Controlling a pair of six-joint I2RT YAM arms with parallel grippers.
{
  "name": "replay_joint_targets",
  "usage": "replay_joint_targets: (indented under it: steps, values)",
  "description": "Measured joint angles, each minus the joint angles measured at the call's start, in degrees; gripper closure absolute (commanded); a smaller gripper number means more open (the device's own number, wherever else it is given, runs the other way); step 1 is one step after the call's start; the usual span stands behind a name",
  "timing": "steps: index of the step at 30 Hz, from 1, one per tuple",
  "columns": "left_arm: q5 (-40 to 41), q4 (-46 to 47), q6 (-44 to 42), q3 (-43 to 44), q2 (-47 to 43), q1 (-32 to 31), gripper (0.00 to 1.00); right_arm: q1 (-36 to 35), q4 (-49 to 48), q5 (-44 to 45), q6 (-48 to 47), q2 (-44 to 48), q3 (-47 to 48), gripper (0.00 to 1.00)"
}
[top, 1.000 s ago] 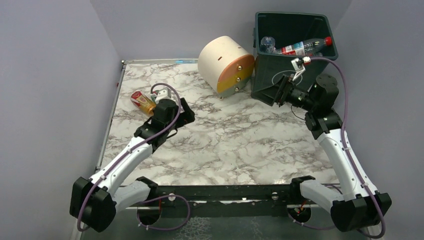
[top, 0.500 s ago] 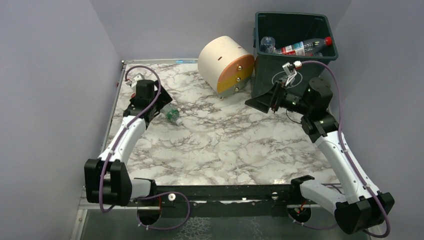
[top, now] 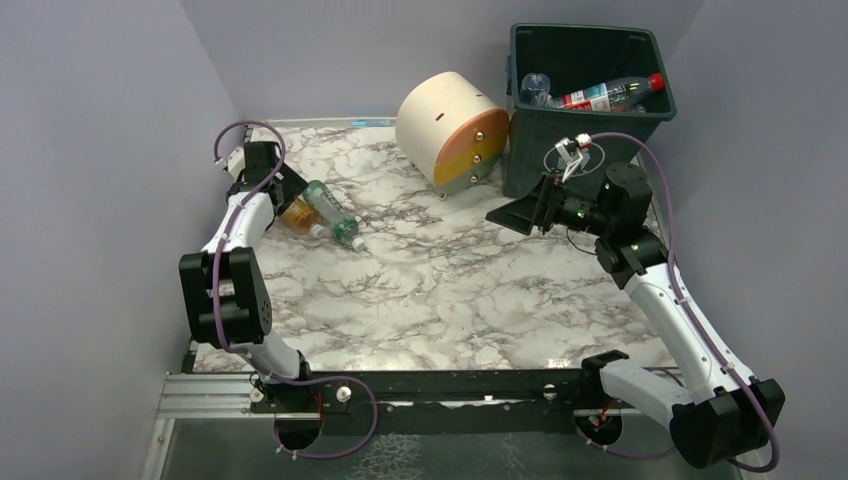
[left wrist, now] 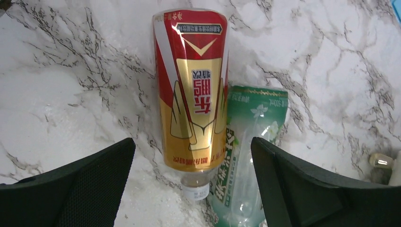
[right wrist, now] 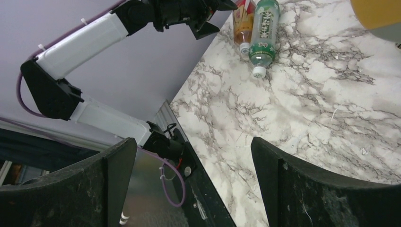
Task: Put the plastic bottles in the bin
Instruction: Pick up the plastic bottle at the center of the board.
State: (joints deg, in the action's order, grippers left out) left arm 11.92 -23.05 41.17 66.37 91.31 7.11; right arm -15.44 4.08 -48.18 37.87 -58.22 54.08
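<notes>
My left gripper will next move one finger down between them and then close across the gold label.
Two plastic bottles lie side by side on the marble table at the far left: a red-and-gold labelled one and a clear green-labelled one. My left gripper is open and empty, just behind them, its jaws wide on either side of them. My right gripper is open and empty, held above the table in front of the dark green bin. The bin holds a red-labelled bottle and a clear one.
A cream-and-orange round drawer unit stands left of the bin at the back. Grey walls close in the left, back and right sides. A black rail runs along the near edge.
My left arm has swung back and left toward the far-left corner, uncovering the two bottles. My right gripper has drawn left and a little down, away from the bin front.
</notes>
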Motion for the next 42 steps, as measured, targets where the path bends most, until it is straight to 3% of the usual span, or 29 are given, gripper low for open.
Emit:
replay_joint_targets:
  steps: [9, 19, 26, 32, 35, 42]
  values:
    - [0.55, -2.12, 0.20, 5.99, 11.32, 1.44, 0.01, 0.00, -0.17, -0.04, 0.02, -0.02, -0.92, 0.07]
    - [2.19, -3.50, 0.15, 8.87, 17.18, 1.44, 0.03, 0.00, -1.55, -0.39, 0.11, -0.35, -2.60, 0.07]
    - [2.71, -4.02, 0.15, 8.87, 17.22, 1.44, 0.20, 0.00, -1.79, -0.66, 0.24, -0.94, -3.74, 0.07]
    - [2.69, -3.89, -0.37, 6.75, 14.93, 1.44, 0.41, 0.00, -3.08, -0.87, 0.31, -1.14, -3.96, 0.07]
    - [2.49, -3.87, -1.01, 4.74, 13.07, 1.44, 0.46, 0.00, -3.61, -1.16, 0.55, -1.68, -4.13, 0.07]
    - [-0.13, -3.65, -2.08, 0.33, 6.60, 1.44, 0.46, 0.00, -4.28, -1.27, 1.14, -2.05, -4.57, 0.07]
